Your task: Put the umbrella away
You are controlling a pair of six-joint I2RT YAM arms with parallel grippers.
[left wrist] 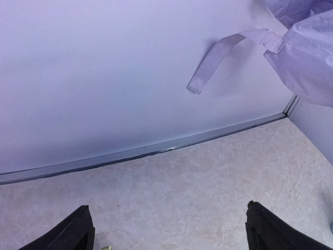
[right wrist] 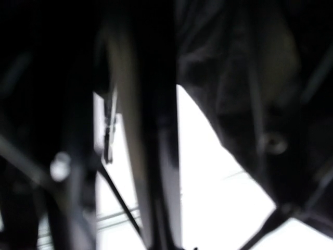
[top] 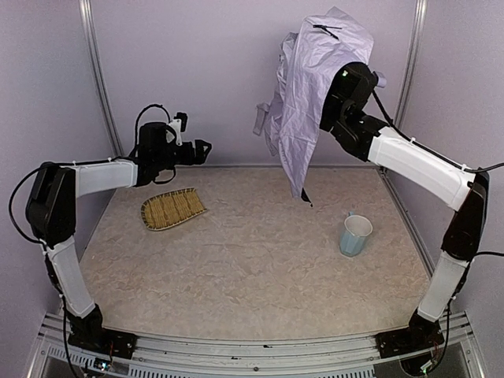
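The tabletop between the tray and the cup is bare. My right gripper should next move down, back and left in the top view and release the umbrella (top: 311, 87) there.
The umbrella (top: 311, 87) hangs high at the back right, its pale lilac canopy draped down with a strap (top: 261, 118) dangling on the left. Its lowest tip is above the table. My right wrist (top: 350, 83) reaches into the canopy; the fingers are hidden under the fabric and carry it. The right wrist view shows only the black underside (right wrist: 250, 78), blurred ribs and the dark shaft (right wrist: 156, 156). My left gripper (top: 203, 151) is open and empty, raised at the back left. The left wrist view (left wrist: 167, 208) shows the canopy (left wrist: 307, 62) and the strap (left wrist: 223, 52) ahead.
A woven straw tray (top: 172, 208) lies on the table at the left, below my left gripper. A light blue cup (top: 355, 235) stands at the right, below the umbrella. Walls close the back and both sides.
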